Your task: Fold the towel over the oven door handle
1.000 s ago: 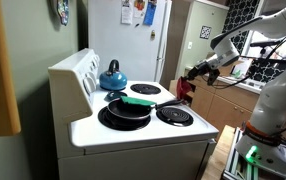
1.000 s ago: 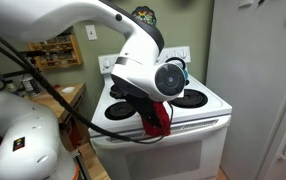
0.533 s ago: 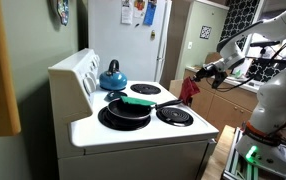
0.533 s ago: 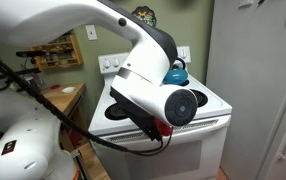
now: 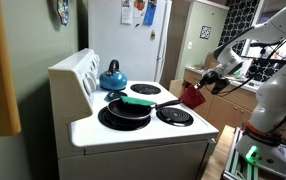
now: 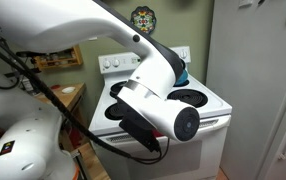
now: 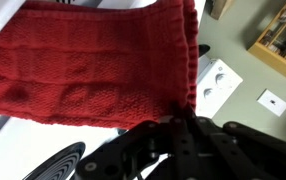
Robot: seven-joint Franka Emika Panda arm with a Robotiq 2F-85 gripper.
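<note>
The oven door handle is below my gripper, under the stove's front edge, so I should move my gripper down, tilt it downward and let go of the towel over the bar.
The red towel hangs limp from my gripper in the air, out past the front right edge of the white stove. In the wrist view the towel fills the upper picture, with the shut jaws pinching its edge. In an exterior view my arm blocks the gripper and the towel. The oven door handle shows as a bar under the stove's front edge.
A black pan with a green flat thing across it sits on a back burner. A blue kettle stands at the back. A white fridge is behind the stove. Wooden cabinets lie beyond.
My gripper has carried the towel away from the stove top, outward and a little lower past the front. My arm has swung down across the stove front, hiding the towel in that view.
</note>
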